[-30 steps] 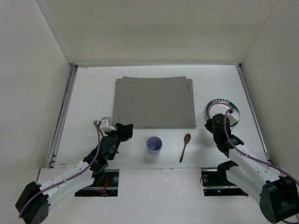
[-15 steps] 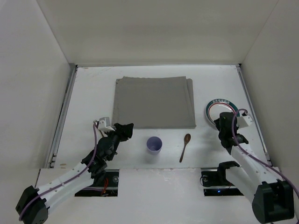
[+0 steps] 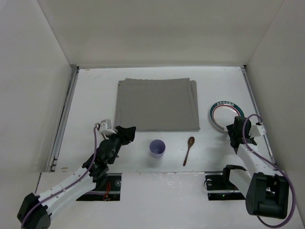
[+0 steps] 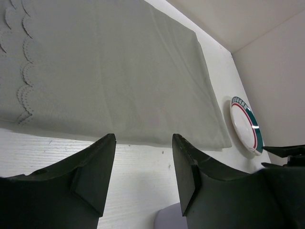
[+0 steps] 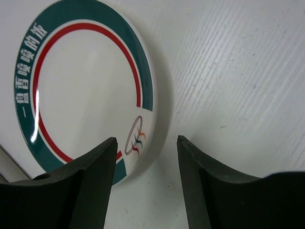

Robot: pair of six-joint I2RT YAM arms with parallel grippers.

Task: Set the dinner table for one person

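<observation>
Next, my right gripper lowers its open fingers to either side of the plate's near rim (image 3: pixel 224 129) (image 5: pixel 144 148), which lies just below and between them, and closes.
The dinner table (image 3: pixel 93 98) is a white surface with a grey placemat (image 3: pixel 157 104) at its middle back. A white plate (image 3: pixel 226 115) with a green and red rim lies at the right, a lilac cup (image 3: pixel 157 148) and a brown spoon (image 3: pixel 189 150) in front. My right gripper (image 5: pixel 147 157) is open at the plate's (image 5: pixel 86 90) near edge, with the rim just ahead of the gap and nothing held. My left gripper (image 4: pixel 143 160) is open and empty above the table, facing the placemat (image 4: pixel 109 71), and the cup (image 4: pixel 169 220) sits below its right finger.
White wall panels stand round the table on three sides. In the top view my left gripper (image 3: pixel 127 133) is left of the cup and my right gripper (image 3: pixel 232 130) is close to the right-hand wall. The plate (image 4: pixel 245 125) shows far right in the left wrist view.
My right arm has swung from the plate's left side round to its near right side, and its jaws have opened. The left arm has barely moved.
</observation>
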